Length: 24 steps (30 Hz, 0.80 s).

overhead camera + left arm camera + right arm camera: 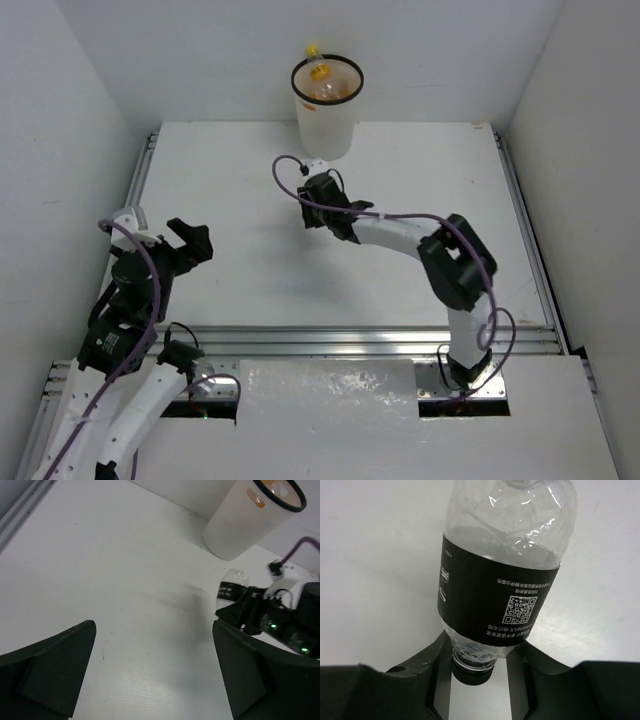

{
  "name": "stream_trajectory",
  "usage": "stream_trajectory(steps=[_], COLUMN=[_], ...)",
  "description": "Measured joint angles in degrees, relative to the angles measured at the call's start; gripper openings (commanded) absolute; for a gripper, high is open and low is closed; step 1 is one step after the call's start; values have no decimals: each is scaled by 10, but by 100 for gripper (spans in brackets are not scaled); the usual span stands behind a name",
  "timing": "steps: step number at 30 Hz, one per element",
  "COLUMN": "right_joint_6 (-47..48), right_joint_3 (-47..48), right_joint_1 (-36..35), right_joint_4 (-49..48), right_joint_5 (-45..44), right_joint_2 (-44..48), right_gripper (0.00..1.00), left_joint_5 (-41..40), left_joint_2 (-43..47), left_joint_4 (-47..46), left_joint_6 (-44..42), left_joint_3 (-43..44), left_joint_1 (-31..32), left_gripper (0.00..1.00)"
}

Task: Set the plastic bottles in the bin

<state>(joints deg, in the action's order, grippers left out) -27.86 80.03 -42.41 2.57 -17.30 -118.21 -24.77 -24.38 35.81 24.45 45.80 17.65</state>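
Observation:
My right gripper holds the bottle and will go up and carry it outward over the bin's black-rimmed opening (328, 80) to let it go. That opening is farther outward than the gripper and higher.
My right gripper (318, 188) is shut on a clear plastic bottle (505, 565) with a dark label and black cap. The jaws grip its neck end and the cap points down toward the table. The bottle also shows in the left wrist view (231, 586), held over the table just in front of the bin. The white bin (325, 125) with a thin black rim stands at the table's far edge. An orange bottle with a yellow cap (320, 78) lies inside it. The bin also shows in the left wrist view (240, 525). My left gripper (192, 240) is open and empty (155, 630) over the table's left side.
White walls close in the table on the left, back and right. Metal rails (380, 340) run along the table's near edge and sides. The right arm's purple cable (290, 165) loops beside the bin.

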Motion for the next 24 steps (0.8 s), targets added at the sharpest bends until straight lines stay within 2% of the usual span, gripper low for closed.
stream_trajectory(steps=[2, 4, 8, 13, 16, 24], right_joint_6=[74, 117, 176, 233, 271, 321], right_joint_3=[-44, -48, 9, 150, 233, 383], right_joint_1=[11, 30, 102, 164, 167, 167], right_joint_4=[-43, -71, -108, -104, -102, -99], right_joint_5=[21, 44, 76, 85, 79, 66], right_joint_2=[68, 109, 132, 69, 15, -95], right_gripper=[16, 16, 17, 19, 19, 21], left_joint_5=[9, 17, 29, 35, 35, 35], left_joint_2=[0, -2, -18, -33, -33, -39], left_joint_4=[-6, -9, -12, -13, -13, -13], left_joint_6=[-2, -4, -6, -7, -7, -7], left_joint_3=[-3, -8, -9, -9, -9, -9], left_joint_1=[0, 0, 0, 0, 0, 0], left_gripper=[100, 100, 100, 100, 100, 100])
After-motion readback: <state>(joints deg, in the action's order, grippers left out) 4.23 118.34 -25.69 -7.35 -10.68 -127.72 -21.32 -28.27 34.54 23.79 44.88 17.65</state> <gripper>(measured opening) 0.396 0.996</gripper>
